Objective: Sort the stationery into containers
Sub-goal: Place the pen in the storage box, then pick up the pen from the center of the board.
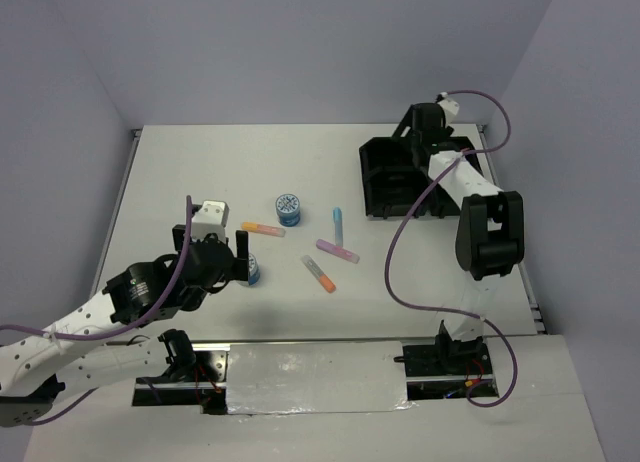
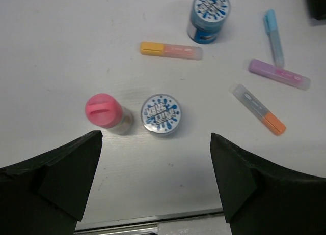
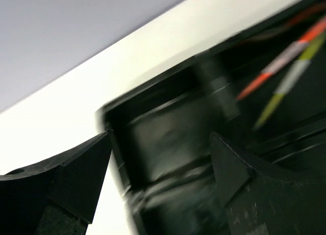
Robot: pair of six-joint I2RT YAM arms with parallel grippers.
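My right gripper should come back from over the tray next and go down onto the light blue pen's body (image 1: 338, 229), because that loose pen is the nearest one to the tray.
The black divided tray (image 1: 385, 177) stands at the back right. My right gripper (image 1: 425, 140) hangs open and empty over it; the right wrist view shows a blurred tray compartment (image 3: 168, 128) between the open jaws (image 3: 160, 179), with orange and yellow pens (image 3: 285, 57) in another compartment. My left gripper (image 2: 155, 179) is open and empty, just short of a blue tub (image 2: 160, 114) and the pink-capped bottle (image 2: 104, 111). Beyond lie a second tub (image 2: 209, 15) and yellow-capped (image 2: 170, 50), light blue (image 2: 274, 37), purple (image 2: 278, 74) and orange-capped (image 2: 259, 109) pens.
In the top view the loose pens (image 1: 337, 250) and the far tub (image 1: 288, 208) lie mid-table, between my left gripper (image 1: 243, 257) and the tray. The right arm's elbow (image 1: 488, 232) and purple cable (image 1: 395, 252) stand beside the tray. The table's near edge (image 2: 153, 222) is just below my left fingers.
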